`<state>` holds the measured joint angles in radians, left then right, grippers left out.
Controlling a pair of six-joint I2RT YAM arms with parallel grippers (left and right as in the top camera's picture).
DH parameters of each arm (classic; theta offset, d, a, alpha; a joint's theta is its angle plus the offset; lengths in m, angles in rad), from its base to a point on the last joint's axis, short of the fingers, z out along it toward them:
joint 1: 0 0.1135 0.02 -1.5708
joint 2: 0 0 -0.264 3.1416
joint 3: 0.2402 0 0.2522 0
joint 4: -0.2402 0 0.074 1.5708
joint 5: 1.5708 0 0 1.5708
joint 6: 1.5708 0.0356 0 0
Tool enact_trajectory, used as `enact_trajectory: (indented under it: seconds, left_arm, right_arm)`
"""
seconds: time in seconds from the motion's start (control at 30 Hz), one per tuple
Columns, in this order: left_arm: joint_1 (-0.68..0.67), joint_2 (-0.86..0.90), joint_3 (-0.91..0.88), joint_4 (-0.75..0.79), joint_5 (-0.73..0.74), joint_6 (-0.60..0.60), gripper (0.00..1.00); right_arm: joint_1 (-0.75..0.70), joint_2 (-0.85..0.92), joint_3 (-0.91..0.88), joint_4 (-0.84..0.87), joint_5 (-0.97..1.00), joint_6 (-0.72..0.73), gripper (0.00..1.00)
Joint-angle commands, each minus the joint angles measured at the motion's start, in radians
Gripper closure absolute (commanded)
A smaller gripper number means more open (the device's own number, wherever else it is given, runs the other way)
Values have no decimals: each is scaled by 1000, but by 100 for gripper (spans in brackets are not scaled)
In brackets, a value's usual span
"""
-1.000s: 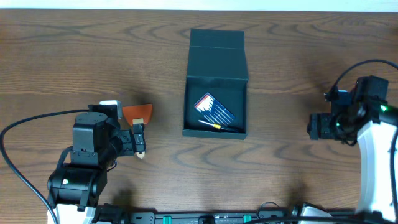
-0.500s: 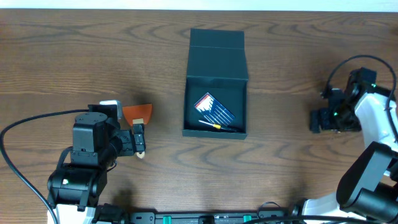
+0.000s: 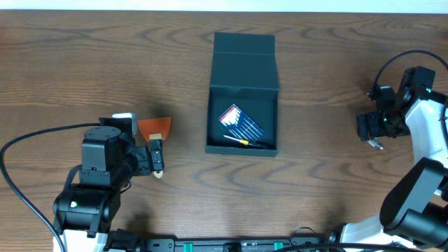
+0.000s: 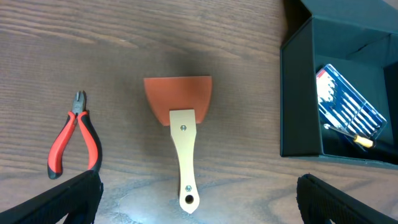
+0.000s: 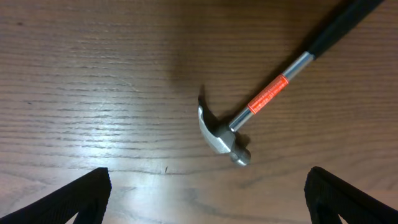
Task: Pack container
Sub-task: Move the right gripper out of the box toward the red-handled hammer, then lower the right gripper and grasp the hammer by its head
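Observation:
My right gripper moves down onto the hammer's steel head beside the handle next, since it lies between my open fingers in the right wrist view but well below.
The dark teal container (image 3: 243, 77) stands open at the table's middle, lid flap folded back; its wall shows in the left wrist view (image 4: 298, 93). Inside lie a carded screwdriver set (image 3: 241, 122) and a small yellow-handled screwdriver (image 3: 243, 141). My left gripper (image 3: 157, 158) is open and empty, just above the wooden handle end of an orange scraper (image 4: 180, 99). The scraper also shows in the overhead view (image 3: 155, 128). My right gripper (image 3: 369, 127) is open and empty above a steel hammer (image 5: 225, 135) with a black handle.
Red-handled pliers (image 4: 74, 134) lie left of the scraper; the left arm hides them in the overhead view. The hammer's handle runs up and to the right, out of the right wrist view.
My right gripper has moved to the right, away from the container, and a little toward the back. The left arm, scraper and container have not moved.

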<state>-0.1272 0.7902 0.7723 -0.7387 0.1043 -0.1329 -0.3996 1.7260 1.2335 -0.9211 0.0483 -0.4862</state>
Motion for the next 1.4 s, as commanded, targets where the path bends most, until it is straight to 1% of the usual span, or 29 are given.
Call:
enact_trajectory:
  seconds: [0.0, 0.23, 0.47, 0.67, 1.37]
  left_arm:
    - [-2, 1, 15, -4, -11, 9, 1]
    - [-2, 1, 15, -3, -11, 9, 1]
    - [-2, 1, 15, -3, -11, 9, 1]
    - [-2, 1, 15, -3, -11, 9, 1]
    - [-2, 1, 15, 0, -11, 9, 2]
  right_arm:
    - [-15, 26, 13, 1, -13, -47, 9]
    - [-63, 61, 9, 5, -13, -50, 8]
    - [-118, 95, 8, 13, -83, -51, 7]
    - [-122, 123, 8, 22, -84, -54, 6]
    - [-121, 239, 8, 63, -83, -54, 7]
